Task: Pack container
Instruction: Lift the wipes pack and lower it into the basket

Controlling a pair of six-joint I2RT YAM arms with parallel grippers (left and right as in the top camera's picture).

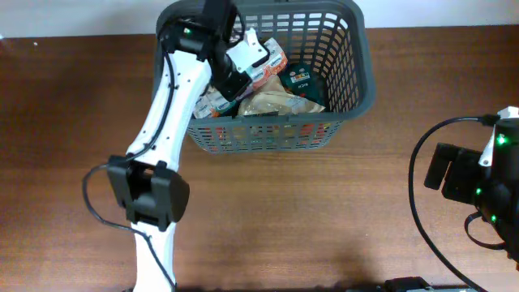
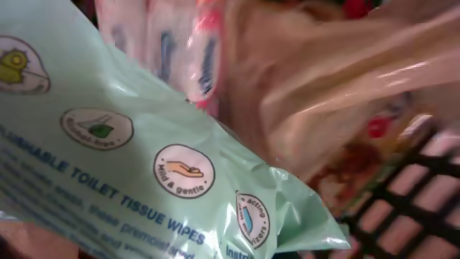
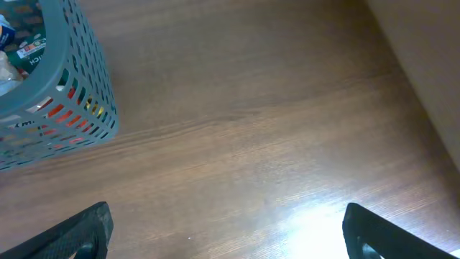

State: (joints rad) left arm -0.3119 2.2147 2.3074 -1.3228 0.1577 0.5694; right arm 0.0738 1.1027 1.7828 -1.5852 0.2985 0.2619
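My left gripper lowers a little next and releases the wipes packet (image 2: 144, 165) onto the red-white packets beside the tan bag, since they lie just below it.
The container (image 1: 357, 77) is a large dark grey slotted basket at the table's back middle, holding several packets. My left gripper (image 1: 233, 79) reaches down into its left half. In the left wrist view a pale green toilet tissue wipes packet (image 2: 144, 165) fills the frame close to the camera and hides my fingers; it looks held. Tan and red-white packets (image 2: 338, 79) lie beyond it over the basket lattice (image 2: 410, 194). My right gripper (image 3: 226, 237) is open and empty above bare table, right of the container (image 3: 79, 108).
In the basket lie a tan bag (image 1: 272, 103), a dark green packet (image 1: 302, 81) and a white-red packet (image 1: 261, 55). The right arm (image 1: 478, 182) and its black cable (image 1: 418, 203) sit at the table's right edge. A wall edge shows at top right (image 3: 431, 57).
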